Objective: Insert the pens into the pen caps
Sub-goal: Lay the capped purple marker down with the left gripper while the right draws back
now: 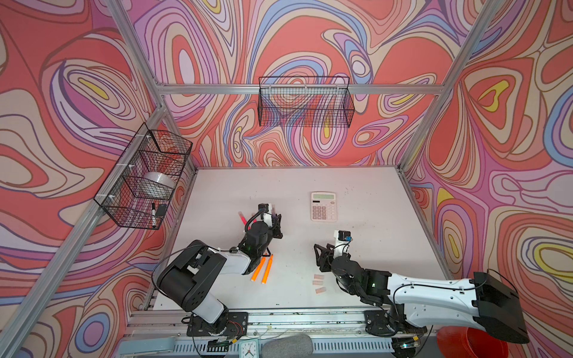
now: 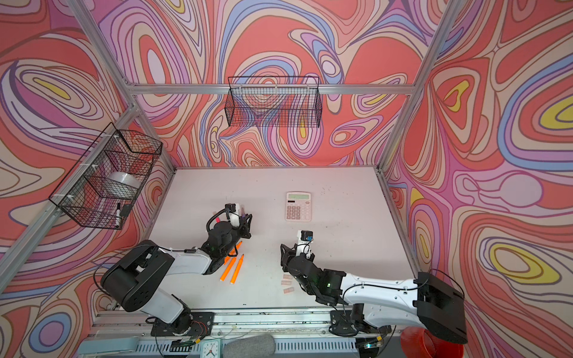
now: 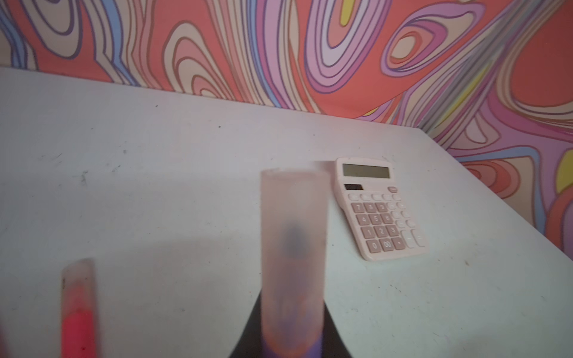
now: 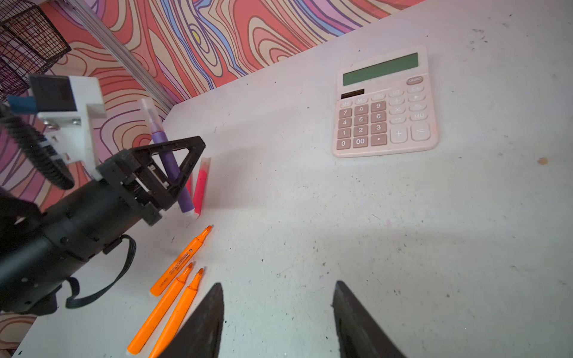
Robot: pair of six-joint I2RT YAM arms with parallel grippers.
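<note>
The left gripper will next tilt downward, go down to the bare table (image 3: 154,304) beside the hot pink pen and then let go, with the cap over the purple pen's tip.
My left gripper (image 1: 277,226) is shut on the purple pen (image 4: 169,161), held tilted above the table. A pale pink pen cap (image 3: 293,235) sits over the pen's tip. A hot pink pen (image 4: 201,186) with a cap on its end lies beside it on the table. Three orange pens (image 4: 183,260) (image 4: 161,310) (image 4: 178,313) lie uncapped near my left arm; in both top views the arm partly covers them (image 1: 263,269). Three loose pen caps (image 1: 318,276) (image 1: 317,282) (image 1: 321,290) lie just left of my right arm. My right gripper (image 4: 277,285) is open and empty over bare table.
A pink calculator (image 1: 324,206) lies at the back middle of the white table (image 1: 372,248). A wire basket (image 1: 305,102) hangs on the back wall. Another wire basket (image 1: 145,176) on the left wall holds a tape roll and a black-and-white marker (image 1: 153,214).
</note>
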